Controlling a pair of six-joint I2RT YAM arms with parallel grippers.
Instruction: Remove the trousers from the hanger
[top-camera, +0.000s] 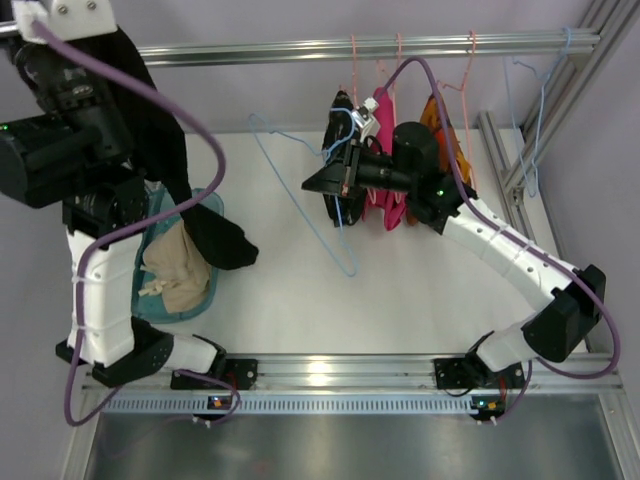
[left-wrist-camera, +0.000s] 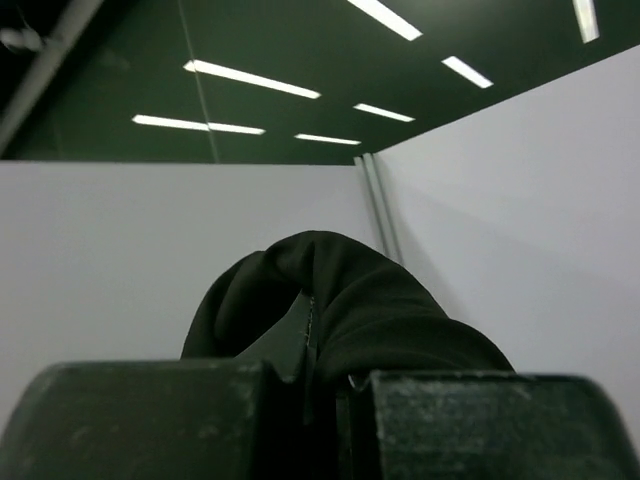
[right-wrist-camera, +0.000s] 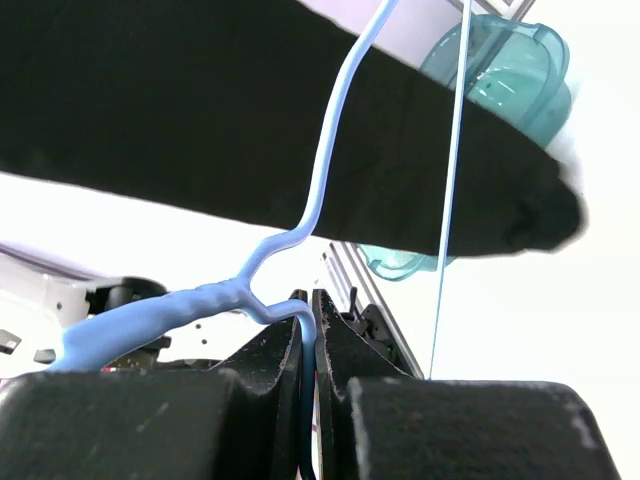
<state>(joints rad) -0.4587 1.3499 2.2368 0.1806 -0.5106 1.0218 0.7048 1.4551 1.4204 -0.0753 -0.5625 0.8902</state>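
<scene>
The teal basket lies below my left gripper and the hanger is bare. The gripper tips downward and lowers over the basket next, releasing the trousers (top-camera: 160, 130) there.
The black trousers (top-camera: 160, 130) hang from my raised left gripper (top-camera: 100, 40) at the top left. Their lower end (top-camera: 218, 240) hangs above the white table beside a teal basket. In the left wrist view my gripper (left-wrist-camera: 320, 380) is shut on a fold of the trousers (left-wrist-camera: 380, 310). My right gripper (top-camera: 314, 183) is shut on the light-blue hanger (top-camera: 296, 194), held over the middle of the table. The hanger is bare and apart from the trousers. In the right wrist view the gripper (right-wrist-camera: 310, 310) pinches the hanger wire (right-wrist-camera: 327, 150), with the trousers (right-wrist-camera: 200, 110) behind.
The teal basket (top-camera: 212, 203) at the left holds beige cloth (top-camera: 180, 270). A metal rail (top-camera: 300, 47) crosses the back. Pink hangers (top-camera: 390, 60) carry black speckled, pink (top-camera: 385, 195) and orange (top-camera: 445, 140) garments behind my right arm. Another blue hanger (top-camera: 540, 110) hangs at the far right.
</scene>
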